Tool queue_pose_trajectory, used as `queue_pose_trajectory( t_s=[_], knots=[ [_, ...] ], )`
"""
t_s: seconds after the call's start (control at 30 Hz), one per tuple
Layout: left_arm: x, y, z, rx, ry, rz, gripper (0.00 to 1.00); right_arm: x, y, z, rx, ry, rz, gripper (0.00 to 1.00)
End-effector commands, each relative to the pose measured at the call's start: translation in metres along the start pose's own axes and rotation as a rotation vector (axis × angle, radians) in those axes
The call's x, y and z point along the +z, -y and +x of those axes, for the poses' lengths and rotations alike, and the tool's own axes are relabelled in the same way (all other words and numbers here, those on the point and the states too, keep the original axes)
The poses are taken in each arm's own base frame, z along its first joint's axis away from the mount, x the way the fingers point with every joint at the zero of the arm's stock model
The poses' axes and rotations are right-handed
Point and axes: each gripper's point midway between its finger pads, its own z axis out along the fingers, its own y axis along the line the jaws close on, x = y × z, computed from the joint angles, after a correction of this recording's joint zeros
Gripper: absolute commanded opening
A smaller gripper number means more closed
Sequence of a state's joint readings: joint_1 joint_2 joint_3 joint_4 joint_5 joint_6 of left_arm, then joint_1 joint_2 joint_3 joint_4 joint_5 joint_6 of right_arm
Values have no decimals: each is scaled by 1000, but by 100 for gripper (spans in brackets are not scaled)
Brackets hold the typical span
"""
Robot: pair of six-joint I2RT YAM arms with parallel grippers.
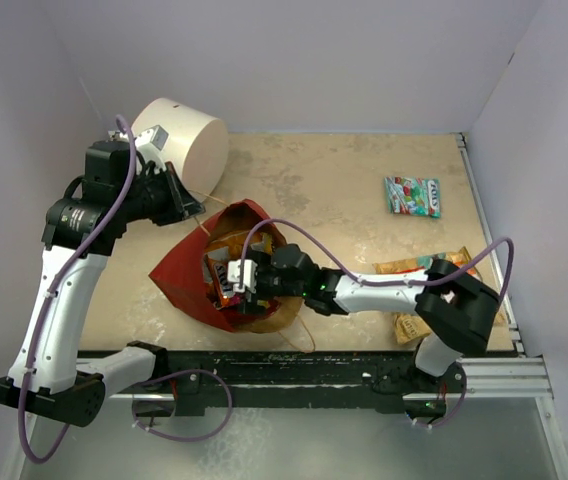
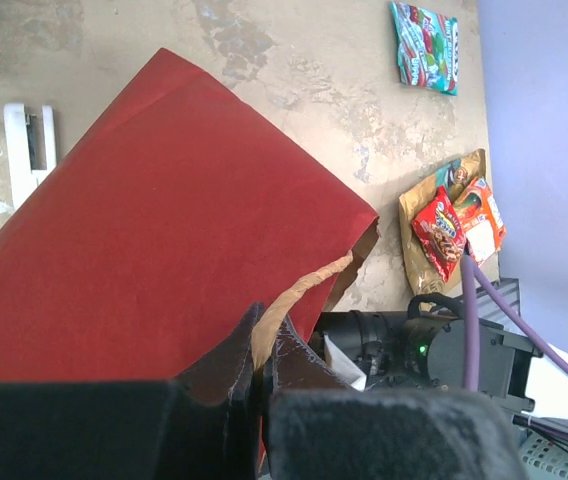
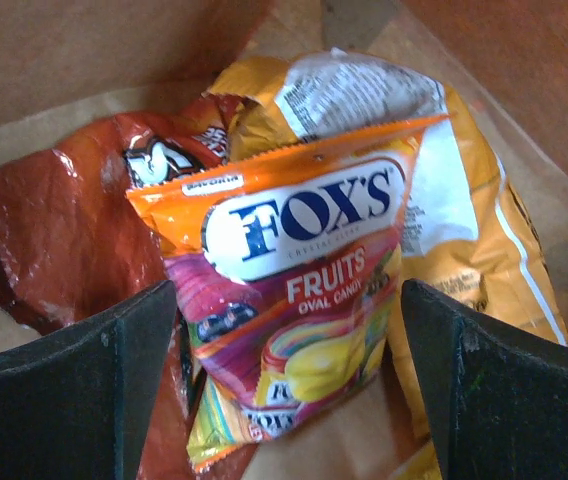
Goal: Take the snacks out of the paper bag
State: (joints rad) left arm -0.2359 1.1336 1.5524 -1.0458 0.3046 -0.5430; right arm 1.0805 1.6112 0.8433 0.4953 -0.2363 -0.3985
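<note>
The robot's right gripper will next go deeper into the bag (image 1: 186,272) and close its open fingers across the Fox's name on the orange packet.
The red paper bag (image 1: 186,272) (image 2: 154,230) lies on its side, its brown mouth facing right. My left gripper (image 1: 190,207) (image 2: 264,328) is shut on the bag's twisted paper handle. My right gripper (image 1: 224,283) (image 3: 286,296) reaches inside the bag and stands open, its fingers on either side of an orange Fox's fruit candy packet (image 3: 304,220) without pinching it. A yellow packet (image 3: 469,235) and a dark red packet (image 3: 54,230) lie under it. Outside the bag lie a teal snack packet (image 1: 412,196) (image 2: 426,45), a tan packet (image 1: 419,266) (image 2: 429,215) and a red packet (image 2: 440,232).
A white cylinder drum (image 1: 189,135) lies at the back left, close behind my left gripper. A small white bracket (image 2: 26,150) rests on the table beside the bag. Walls close in the table on the left, back and right, with a metal rail (image 1: 484,215) along the right edge.
</note>
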Motion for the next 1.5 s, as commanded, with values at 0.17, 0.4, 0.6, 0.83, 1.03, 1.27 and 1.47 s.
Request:
queue_pose_trajectory(
  t_s=[0.17,0.4,0.6,0.83,1.03,1.27,1.47],
  knots=[
    [-8,3,-13,-21,52,-9,0,31,9,-48,-85,200,-9,97],
    [-9,4,-13,-15,44,-13,0,50,27,-36,-73,175,87,85],
    [-10,4,-16,3,44,-16,0,44,35,-32,-43,171,150,54],
    [-7,1,-18,19,49,-26,0,27,45,-44,34,186,213,22],
    [-3,3,-18,30,47,-6,0,8,54,-56,128,213,278,8],
    [-3,5,-20,41,64,11,0,-12,54,-69,188,209,275,0],
    [-5,7,-25,61,101,25,0,-33,46,-82,207,233,237,0]
  ],
)
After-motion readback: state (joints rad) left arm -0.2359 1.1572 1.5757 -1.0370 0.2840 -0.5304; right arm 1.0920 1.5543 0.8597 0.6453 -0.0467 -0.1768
